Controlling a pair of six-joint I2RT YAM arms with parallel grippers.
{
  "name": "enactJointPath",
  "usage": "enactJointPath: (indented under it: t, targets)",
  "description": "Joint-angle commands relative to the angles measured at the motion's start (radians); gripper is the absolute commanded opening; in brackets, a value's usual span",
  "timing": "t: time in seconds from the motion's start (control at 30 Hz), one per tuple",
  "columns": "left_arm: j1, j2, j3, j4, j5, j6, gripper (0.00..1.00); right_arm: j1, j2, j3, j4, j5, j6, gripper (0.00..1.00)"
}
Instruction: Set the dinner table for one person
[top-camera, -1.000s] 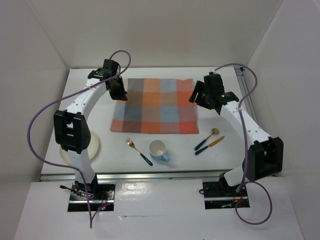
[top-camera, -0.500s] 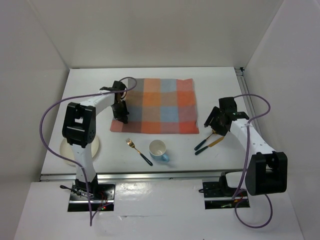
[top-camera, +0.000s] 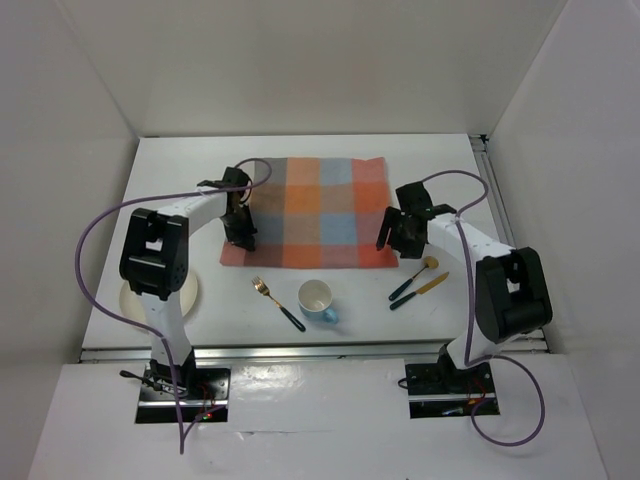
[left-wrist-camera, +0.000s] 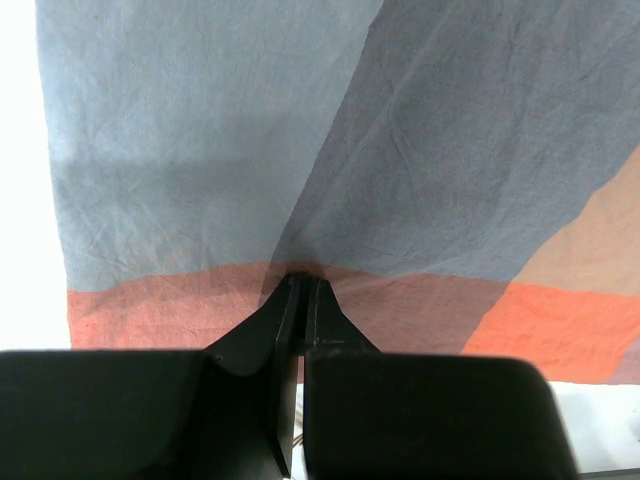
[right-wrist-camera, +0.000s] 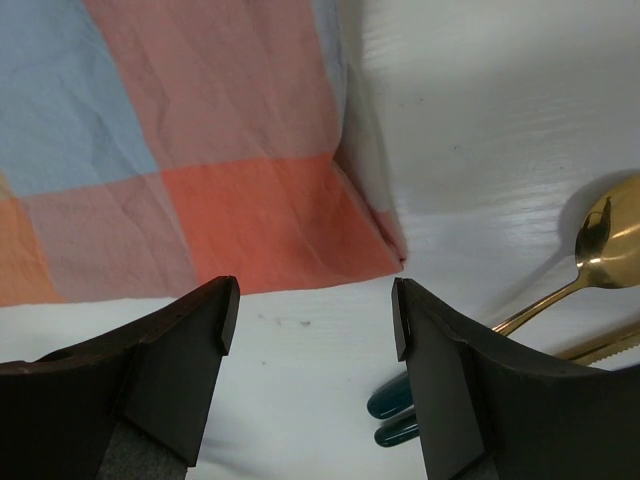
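Next, my left gripper stays low, draws the cloth's near strip (top-camera: 251, 256) (left-wrist-camera: 318, 272) slightly back toward the fork, then releases it, as the cloth already lies spread flat.
On the white dinner table (top-camera: 175, 170) lies a checked orange, blue and grey cloth (top-camera: 312, 210), spread flat. My left gripper (top-camera: 242, 238) is shut, its tips (left-wrist-camera: 302, 282) pressed onto the cloth (left-wrist-camera: 300, 150) near the near-left corner, where creases run in toward them. My right gripper (top-camera: 392, 243) hangs open just in front of the cloth's near-right corner (right-wrist-camera: 385, 255), nothing between its fingers (right-wrist-camera: 226, 305). In front of the cloth lie a pale blue mug (top-camera: 317, 299) and a gold fork (top-camera: 277, 303), spoon (top-camera: 417, 275) and knife (top-camera: 421, 290), these three with dark teal handles.
A cream plate (top-camera: 190, 297) sits at the near left, mostly hidden behind my left arm. The spoon bowl (right-wrist-camera: 605, 225) and two teal handle ends (right-wrist-camera: 392, 412) lie close to the right finger. A silver rail (top-camera: 300, 350) runs along the near edge; white walls enclose the table.
Both grippers came from the cloth's far corners toward its near corners. The right one swung out over the spoon, then back to the near-right corner. The cloth lies as before.
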Motion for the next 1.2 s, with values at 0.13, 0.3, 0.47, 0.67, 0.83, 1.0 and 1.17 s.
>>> enactJointPath:
  t: [0.13,0.3,0.47,0.67,0.83,1.0,1.17]
  targets:
    - [-0.018,-0.031,-0.059,-0.053,-0.032,0.003,0.02,0.002,-0.029,0.015,0.019,0.054,0.029,0.74]
    - [-0.028,-0.05,-0.034,-0.091,-0.043,0.012,0.02,0.002,-0.089,0.005,0.01,0.038,0.014,0.74]
    - [-0.038,-0.095,0.102,-0.157,-0.043,0.044,0.09,0.064,-0.229,-0.018,0.054,-0.163,-0.098,0.85]
    - [-0.056,-0.146,0.251,-0.243,-0.063,0.053,0.29,0.277,-0.295,0.017,0.001,-0.262,-0.201,0.91]
    - [-0.056,-0.198,0.349,-0.303,-0.115,0.053,0.37,0.472,-0.234,0.037,-0.036,-0.162,-0.19,0.95]
    - [-0.035,-0.251,0.363,-0.314,-0.133,0.063,0.37,0.58,-0.177,0.046,-0.025,-0.118,-0.19,0.94]
    - [-0.025,-0.286,0.34,-0.314,-0.133,0.063,0.37,0.635,-0.108,0.057,-0.025,-0.041,-0.19,0.84]
